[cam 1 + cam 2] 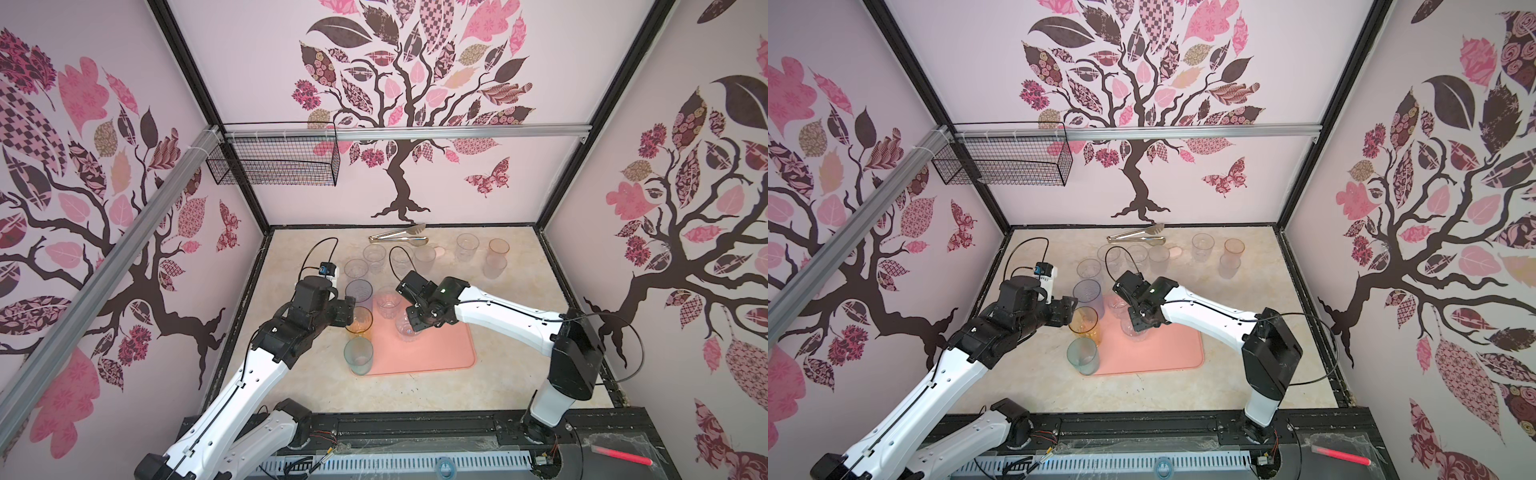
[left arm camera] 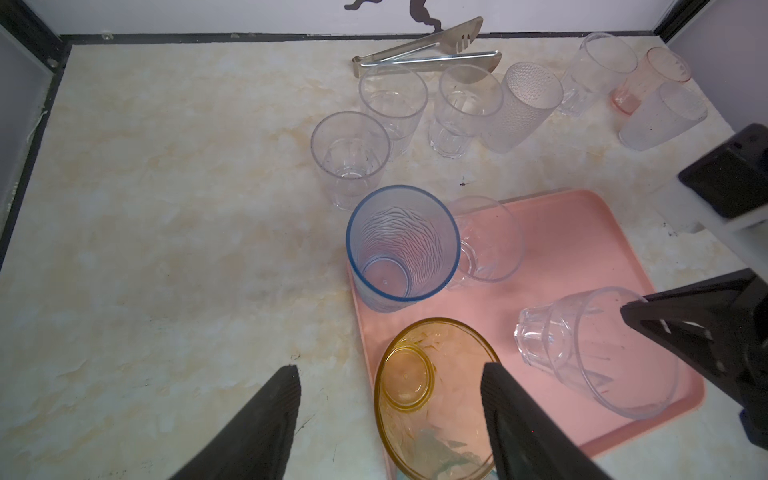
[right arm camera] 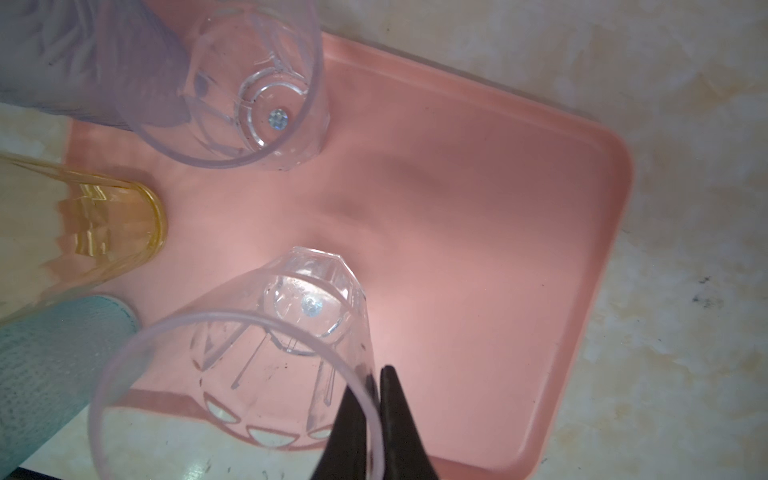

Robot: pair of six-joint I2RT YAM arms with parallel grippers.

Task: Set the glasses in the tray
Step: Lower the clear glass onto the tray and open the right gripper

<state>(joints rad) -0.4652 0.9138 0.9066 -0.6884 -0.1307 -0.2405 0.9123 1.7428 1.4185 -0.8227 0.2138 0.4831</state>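
Observation:
The tray's bare bottom (image 1: pixel 386 339) (image 3: pixel 206 268) next to the amber glass is empty. So my right gripper should next go sideways across the tray over that spot and let go of the rim of the clear faceted glass.
The salmon-pink tray (image 1: pixel 440 353) lies mid-table. Along its left edge stand three glasses: blue (image 1: pixel 358 291), amber (image 1: pixel 358 321) and teal (image 1: pixel 358 355). A clear faceted one (image 1: pixel 388 302) stands at the tray's back. My right gripper (image 3: pixel 378 374) is shut on the rim of another clear faceted glass (image 3: pixel 257 353), one finger inside and one outside. That glass hangs tilted over the tray (image 3: pixel 478 208); I cannot tell whether its base touches. My left gripper (image 2: pixel 390 368) is open above the amber glass (image 2: pixel 432 399), which sits between the fingers without being gripped.
Several more glasses stand on the marble behind the tray: clear ones (image 1: pixel 374 253) (image 1: pixel 466 247), frosted ones (image 1: pixel 424 259) (image 1: pixel 494 266) and a pink one (image 1: pixel 498 246). Metal tongs (image 1: pixel 399 237) lie by the back wall. A wire basket (image 1: pixel 274 162) hangs high at the back left.

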